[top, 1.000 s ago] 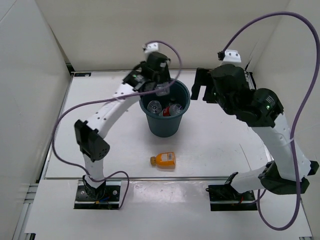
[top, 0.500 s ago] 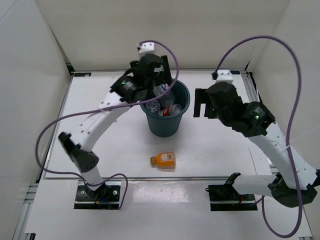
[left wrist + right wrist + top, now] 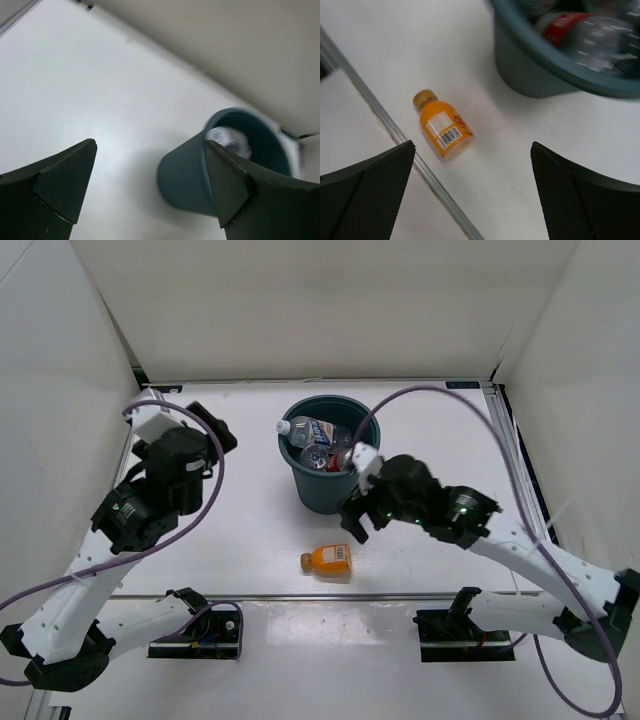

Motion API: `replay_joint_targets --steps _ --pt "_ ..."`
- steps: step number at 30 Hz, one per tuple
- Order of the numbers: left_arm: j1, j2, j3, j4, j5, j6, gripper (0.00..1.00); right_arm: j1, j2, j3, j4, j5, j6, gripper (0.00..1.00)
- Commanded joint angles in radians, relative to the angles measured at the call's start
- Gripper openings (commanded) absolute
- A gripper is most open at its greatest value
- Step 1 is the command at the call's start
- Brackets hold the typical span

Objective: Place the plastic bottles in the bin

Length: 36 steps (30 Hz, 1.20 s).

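Note:
The right gripper moves down and back toward the table's front edge next, and turns until its fingers straddle the orange bottle's body (image 3: 331, 559) (image 3: 445, 128).
The dark teal bin (image 3: 327, 490) stands at mid-table. It holds clear plastic bottles; one (image 3: 308, 429) lies on top with its pale cap over the left rim, beside a red-labelled one (image 3: 338, 456). An orange bottle (image 3: 329, 559) lies on its side in front of the bin. My left gripper (image 3: 212, 423) hangs open and empty, well left of the bin (image 3: 187, 172). In its wrist view (image 3: 150, 145) a clear bottle (image 3: 223, 136) shows inside the rim. My right gripper (image 3: 354, 520) is open above the table (image 3: 472, 145), just right of the orange bottle (image 3: 443, 131), near the bin (image 3: 540, 80).
A metal strip (image 3: 400, 140) marks the table's front edge right beside the orange bottle. White walls close in the left, back and right. Purple cables loop from both arms, the right one (image 3: 420, 392) passing over the bin's right rim.
My left gripper opened over the bin, left a clear bottle there and drew back left. My right arm swung from the back right down to the front of the bin.

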Motion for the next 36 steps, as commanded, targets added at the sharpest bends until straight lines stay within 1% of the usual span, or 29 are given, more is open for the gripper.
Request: replay_joint_targets --steps 1,2,3,5,6,8,9,13,19,24,25,26,30,31,32,34,35,36 --pt "0.025 -0.036 -0.118 -0.176 0.004 -0.163 1.0 0.123 0.061 -0.054 0.115 -0.041 -0.199 1.0" --pt "0.025 -0.047 -0.137 -0.191 0.016 -0.179 1.0 0.144 0.078 -0.065 0.133 -0.041 -0.225 1.0" --pt "0.034 -0.056 -0.169 -0.206 0.041 -0.179 1.0 0.18 0.113 -0.083 0.168 -0.009 -0.259 1.0" --pt "0.034 -0.056 -0.181 -0.238 0.041 -0.203 1.0 0.191 0.168 -0.101 0.194 -0.009 -0.282 1.0" --pt "0.034 -0.056 -0.181 -0.255 0.041 -0.203 1.0 0.205 0.185 -0.123 0.219 -0.019 -0.282 0.98" --pt "0.034 -0.056 -0.19 -0.291 0.041 -0.215 1.0 0.214 0.23 -0.141 0.237 -0.053 -0.294 0.98" --pt "0.034 -0.056 -0.2 -0.291 0.041 -0.215 1.0 0.214 0.244 -0.141 0.256 -0.088 -0.294 0.98" --pt "0.034 -0.056 -0.221 -0.311 0.05 -0.206 1.0 0.214 0.302 -0.184 0.3 -0.131 -0.304 0.98" --pt "0.034 -0.056 -0.243 -0.343 0.05 -0.206 1.0 0.214 0.396 -0.197 0.311 -0.222 -0.304 0.98" --pt "0.034 -0.065 -0.273 -0.363 0.041 -0.215 1.0 0.214 0.48 -0.206 0.311 -0.223 -0.295 0.94" --pt "0.034 -0.065 -0.273 -0.363 0.041 -0.215 1.0 0.214 0.489 -0.206 0.311 -0.213 -0.294 0.93" --pt "0.034 -0.065 -0.273 -0.363 0.041 -0.215 1.0 0.214 0.508 -0.206 0.294 -0.213 -0.284 0.89" --pt "0.034 -0.065 -0.282 -0.374 0.032 -0.234 1.0 0.214 0.517 -0.206 0.261 -0.193 -0.261 0.83" --pt "0.034 -0.065 -0.293 -0.383 0.032 -0.234 1.0 0.214 0.517 -0.206 0.245 -0.193 -0.246 0.8" --pt "0.034 -0.065 -0.293 -0.383 0.032 -0.246 1.0 0.214 0.517 -0.191 0.204 -0.174 -0.227 0.71" --pt "0.034 -0.074 -0.304 -0.393 0.032 -0.263 1.0 0.214 0.517 -0.148 0.16 -0.159 -0.204 0.62" --pt "0.034 -0.074 -0.313 -0.403 0.032 -0.284 1.0 0.214 0.506 -0.134 0.141 -0.145 -0.189 0.56" --pt "0.034 -0.074 -0.313 -0.403 0.032 -0.285 1.0 0.214 0.482 -0.122 0.112 -0.145 -0.151 0.54"
